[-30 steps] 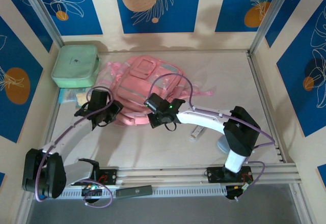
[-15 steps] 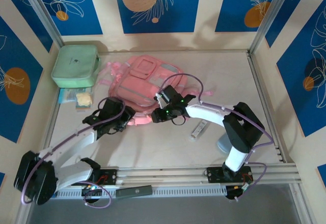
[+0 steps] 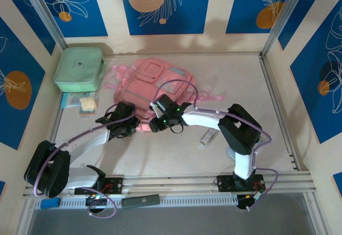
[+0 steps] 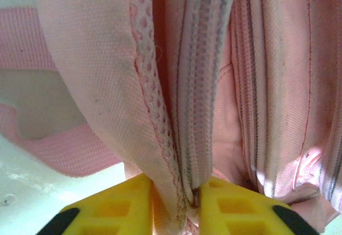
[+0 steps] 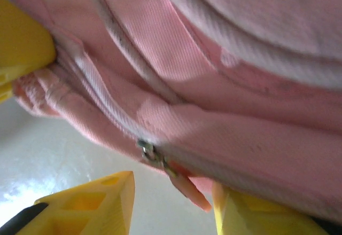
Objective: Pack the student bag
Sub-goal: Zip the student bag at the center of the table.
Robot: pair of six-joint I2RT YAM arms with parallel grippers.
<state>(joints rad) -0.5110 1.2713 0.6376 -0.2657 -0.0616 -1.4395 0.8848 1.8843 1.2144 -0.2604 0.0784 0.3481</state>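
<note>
My right gripper should move toward my left gripper next and close on the zip pull (image 5: 189, 188) by its pink tab, because the pull hangs between my right gripper's open fingers.
The student bag (image 3: 155, 83), a soft pink backpack, lies flat at the back middle of the table. My left gripper (image 3: 127, 126) is at the bag's near left edge. In the left wrist view its yellow fingers (image 4: 120, 208) are shut on a fold of the bag's fabric (image 4: 176, 139) with a zip seam running through it. My right gripper (image 3: 158, 122) is at the bag's near edge, just right of the left one. It stands open (image 5: 172, 192), and the bag's pink zip pull (image 5: 189, 188) hangs from its metal slider (image 5: 147, 150) between the yellow fingers without touching them.
A mint-green zipped case (image 3: 79, 68) sits at the back left, with small packets (image 3: 80, 104) in front of it. A white tube (image 3: 207, 136) lies on the table just in front of the right forearm. Metal frame rails run along the table's left and right sides.
My left gripper moved right to the bag's near edge, opened wider, then shut on the fabric. My right gripper opened and shifted left along the bag's near edge.
</note>
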